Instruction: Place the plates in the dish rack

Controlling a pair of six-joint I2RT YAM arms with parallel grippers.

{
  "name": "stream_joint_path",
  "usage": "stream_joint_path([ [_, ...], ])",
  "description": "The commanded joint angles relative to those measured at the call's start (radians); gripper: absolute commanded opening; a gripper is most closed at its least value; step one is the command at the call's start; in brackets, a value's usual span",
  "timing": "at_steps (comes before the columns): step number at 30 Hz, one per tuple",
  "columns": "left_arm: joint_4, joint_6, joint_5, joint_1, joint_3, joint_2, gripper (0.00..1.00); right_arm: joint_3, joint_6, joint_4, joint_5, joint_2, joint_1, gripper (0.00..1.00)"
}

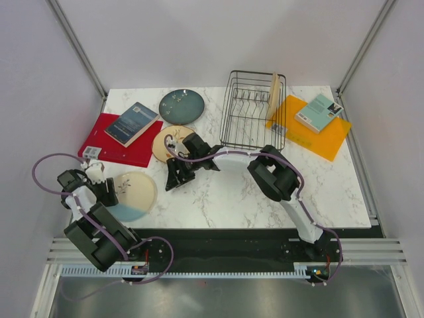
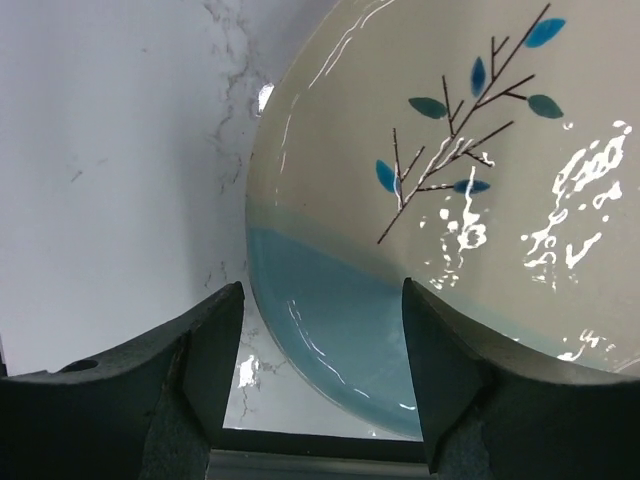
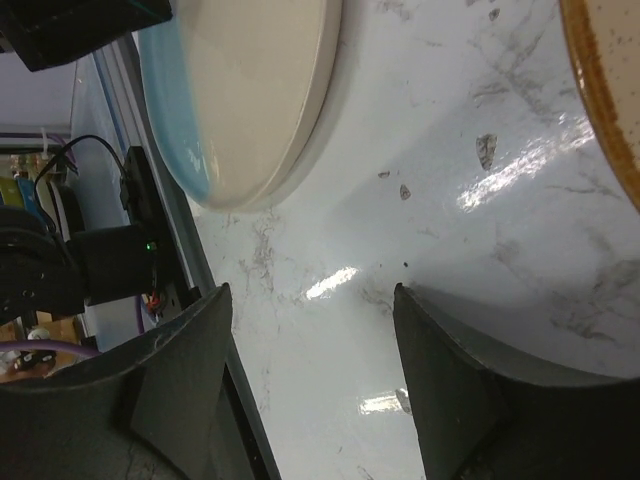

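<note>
The free edge of the cream and pale blue plate is to the left in the top view. My right gripper should move that way next, so that its fingers go around that edge.
The cream and pale blue plate (image 1: 134,194) (image 2: 450,180) lies flat at the near left. My left gripper (image 1: 110,193) (image 2: 320,300) is open, and the plate's blue rim lies between its fingers. My right gripper (image 1: 177,177) (image 3: 310,300) is open over bare marble between that plate (image 3: 250,90) and a cream plate with a brown rim (image 1: 165,143) (image 3: 612,90). The dark teal plate (image 1: 181,106) lies flat at the back. A cream plate (image 1: 273,97) stands on edge in the black wire dish rack (image 1: 245,109).
A red board (image 1: 112,146) with a blue book (image 1: 132,122) on it lies at the back left. An orange board (image 1: 311,136) carrying a teal book (image 1: 319,111) sits right of the rack. The table's near edge runs close under my left gripper.
</note>
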Motion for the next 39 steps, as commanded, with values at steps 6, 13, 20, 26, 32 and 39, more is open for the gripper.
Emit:
stream_joint_path([
  [6, 0.09, 0.065, 0.026, 0.021, -0.04, 0.06, 0.67, 0.052, 0.095, 0.096, 0.011, 0.095, 0.01, 0.74],
  [13, -0.004, 0.217, 0.189, 0.022, -0.042, 0.084, 0.36, 0.026, 0.202, 0.19, -0.043, 0.144, 0.034, 0.74],
  [20, -0.044, 0.23, 0.205, 0.022, -0.002, 0.162, 0.1, 0.013, 0.29, 0.242, -0.089, 0.193, 0.094, 0.75],
  [26, -0.055, 0.256, 0.251, 0.021, 0.006, 0.176, 0.02, 0.013, 0.364, 0.305, -0.069, 0.223, 0.103, 0.75],
  [32, -0.147, 0.289, 0.259, 0.021, 0.034, 0.202, 0.02, -0.092, 0.67, 0.547, 0.066, 0.201, 0.099, 0.78],
  [39, -0.268, 0.331, 0.311, 0.021, 0.07, 0.224, 0.02, -0.092, 0.747, 0.535, 0.168, 0.201, 0.125, 0.74],
])
